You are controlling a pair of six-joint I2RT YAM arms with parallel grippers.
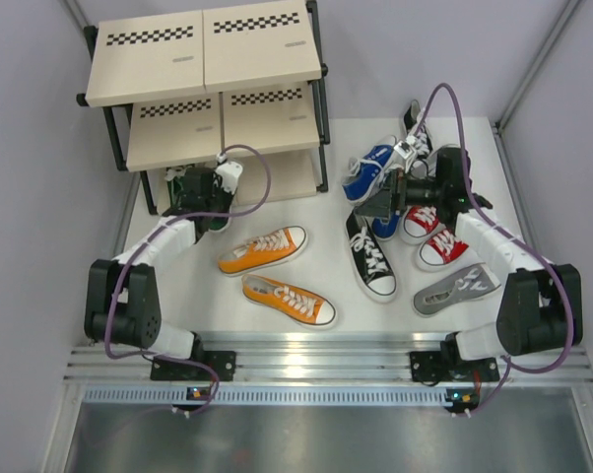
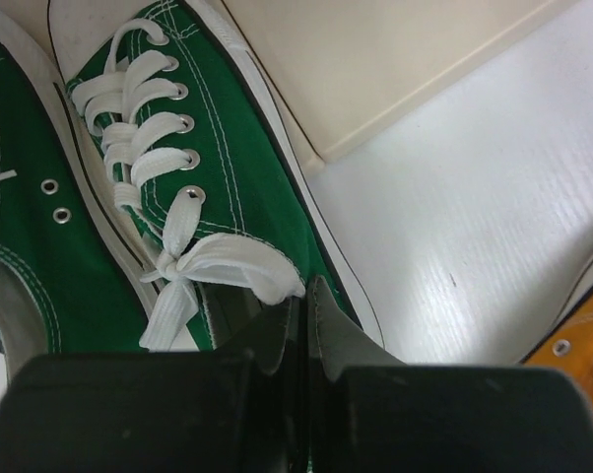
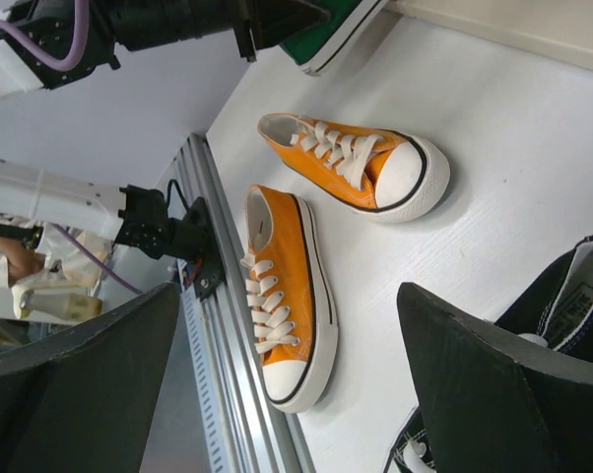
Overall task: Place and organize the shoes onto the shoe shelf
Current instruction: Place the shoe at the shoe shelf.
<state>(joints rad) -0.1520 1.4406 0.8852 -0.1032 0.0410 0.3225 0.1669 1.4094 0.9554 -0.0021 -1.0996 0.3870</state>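
Note:
My left gripper pushes the green shoe farther outward onto the bottom shelf board [image 1: 252,187] next, then releases the shoe's collar, because its heel still overhangs the board's near edge.
The shoe shelf [image 1: 203,49] stands at the back left. My left gripper [image 1: 203,197] is at its bottom tier, shut on the collar of a green shoe [image 2: 228,148]. A second green shoe [image 2: 21,227] lies right beside it. In the left wrist view the left gripper [image 2: 304,296] has its jaws pressed together on the shoe's edge. My right gripper [image 1: 375,205] is open and empty above the blue shoes [image 1: 368,172] and a black shoe [image 1: 372,258]. Two orange shoes [image 1: 265,248] [image 1: 289,299] lie in the middle. The right wrist view shows both orange shoes [image 3: 351,163] between the right gripper's [image 3: 289,291] spread fingers.
Red shoes [image 1: 439,246], a grey shoe [image 1: 457,289] and another black shoe [image 1: 415,123] lie at the right. The bottom shelf board [image 2: 375,59] is beside the green shoe. The metal rail [image 1: 296,355] runs along the near table edge. Grey walls stand on both sides.

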